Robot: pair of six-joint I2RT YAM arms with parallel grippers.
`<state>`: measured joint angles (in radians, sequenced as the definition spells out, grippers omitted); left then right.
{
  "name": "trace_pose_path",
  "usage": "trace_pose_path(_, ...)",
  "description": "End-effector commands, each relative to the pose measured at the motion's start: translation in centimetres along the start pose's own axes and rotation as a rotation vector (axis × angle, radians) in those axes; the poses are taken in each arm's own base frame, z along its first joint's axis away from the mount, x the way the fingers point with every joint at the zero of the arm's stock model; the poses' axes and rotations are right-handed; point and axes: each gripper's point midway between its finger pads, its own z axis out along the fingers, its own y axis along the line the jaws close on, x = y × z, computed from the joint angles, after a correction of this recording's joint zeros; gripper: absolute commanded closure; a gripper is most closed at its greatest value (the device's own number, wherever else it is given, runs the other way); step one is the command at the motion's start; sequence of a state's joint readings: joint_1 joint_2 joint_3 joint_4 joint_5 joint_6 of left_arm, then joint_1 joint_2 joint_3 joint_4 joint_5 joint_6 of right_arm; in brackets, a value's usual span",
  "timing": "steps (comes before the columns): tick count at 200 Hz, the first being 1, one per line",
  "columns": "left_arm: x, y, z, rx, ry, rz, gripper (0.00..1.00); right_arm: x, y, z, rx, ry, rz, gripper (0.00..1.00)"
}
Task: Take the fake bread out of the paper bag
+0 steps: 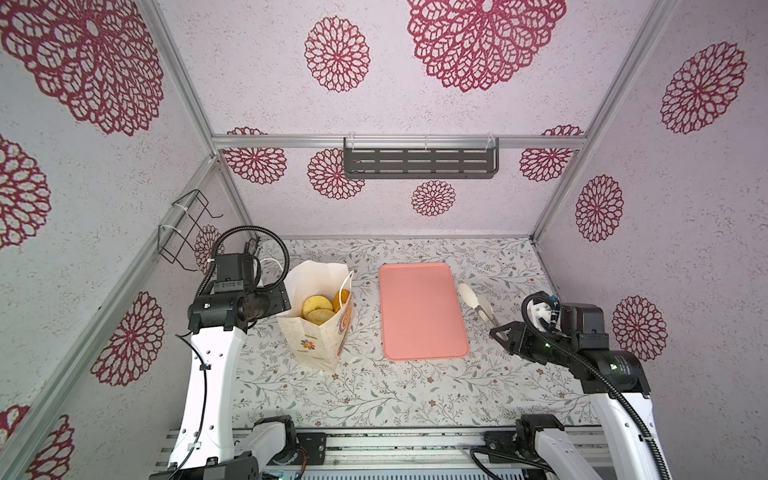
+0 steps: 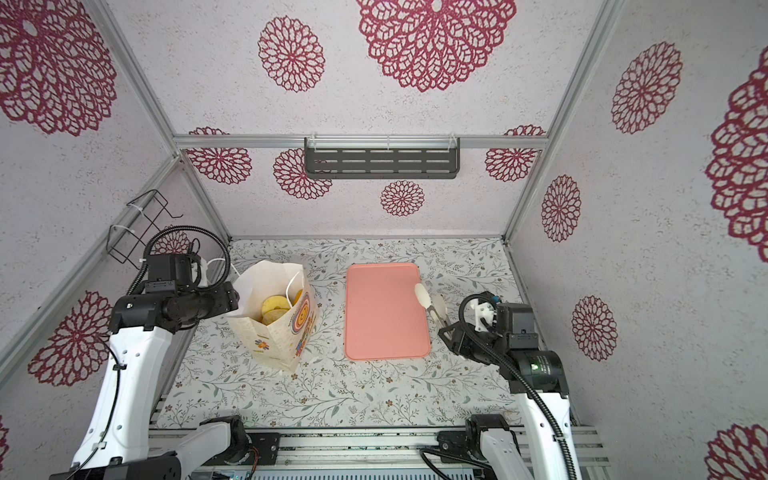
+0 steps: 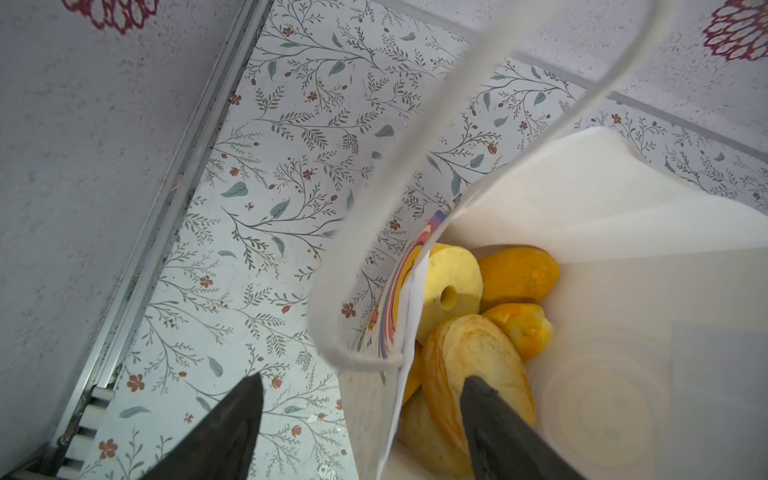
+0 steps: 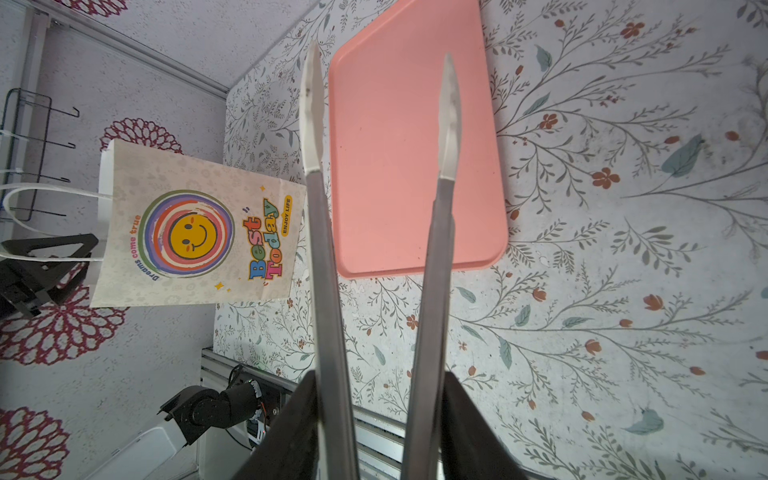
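Note:
My left gripper moves down and outward next along the bag's paper side between its open fingers, since the edge of the bag's opening (image 3: 406,328) lies outward and below it.
The paper bag (image 1: 309,345) (image 2: 270,340) stands open on the left of the table; its smiley print shows in the right wrist view (image 4: 187,232). Inside lies the fake bread (image 1: 318,307) (image 2: 274,307): a pale ring (image 3: 451,286), a sliced loaf piece (image 3: 478,357) and orange rolls (image 3: 515,274). My left gripper (image 3: 361,415) is open at the bag's rim, one finger outside the paper wall and one inside over the loaf piece. A white cord handle (image 3: 415,166) loops in front of it. My right gripper (image 1: 505,332) (image 4: 379,382) is shut on metal tongs (image 1: 478,303) (image 4: 316,249) with white tips, right of the tray.
A flat pink tray (image 1: 422,311) (image 2: 384,311) (image 4: 411,166) lies at mid-table with nothing on it. A wire rack (image 1: 187,228) hangs on the left wall close behind the left arm. A dark slotted shelf (image 1: 419,162) is on the back wall.

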<state>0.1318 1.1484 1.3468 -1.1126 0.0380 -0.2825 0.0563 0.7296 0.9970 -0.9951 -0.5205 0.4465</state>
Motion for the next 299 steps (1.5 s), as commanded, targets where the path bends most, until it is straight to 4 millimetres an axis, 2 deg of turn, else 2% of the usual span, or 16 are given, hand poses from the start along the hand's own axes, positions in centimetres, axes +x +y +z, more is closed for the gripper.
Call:
trace_pose_path(1, -1.9, -1.2, 0.3, 0.071, -0.030, 0.007, 0.27, -0.8, 1.2, -0.7, -0.037, -0.038, -0.028, 0.55)
trace_pose_path(80, -1.8, -2.7, 2.0, 0.158, 0.001, -0.009, 0.39, -1.0, 0.8, 0.1, -0.033, -0.034, -0.019, 0.56)
trace_pose_path(146, -2.1, -2.6, 3.1, 0.149, 0.013, -0.021, 0.53, -0.8, 0.7, 0.0, -0.032, -0.034, -0.017, 0.56)
trace_pose_path(216, -1.2, -2.4, 4.2, 0.146, 0.049, -0.040, 0.68, -0.8, 0.8, -0.1, -0.034, -0.038, -0.018, 0.56)
trace_pose_path(272, -1.2, -2.3, 4.4, 0.131, 0.060, -0.045, 0.89, -0.8, 0.8, -0.1, -0.034, -0.038, -0.019, 0.56)
trace_pose_path(291, -1.5, -2.1, 4.4, 0.114, 0.056, -0.043, 0.99, -0.8, 0.8, -0.1, -0.035, -0.042, -0.020, 0.56)
trace_pose_path(299, -1.6, -2.0, 4.3, 0.105, 0.052, -0.040, 1.00, -0.8, 0.8, -0.1, -0.035, -0.042, -0.019, 0.56)
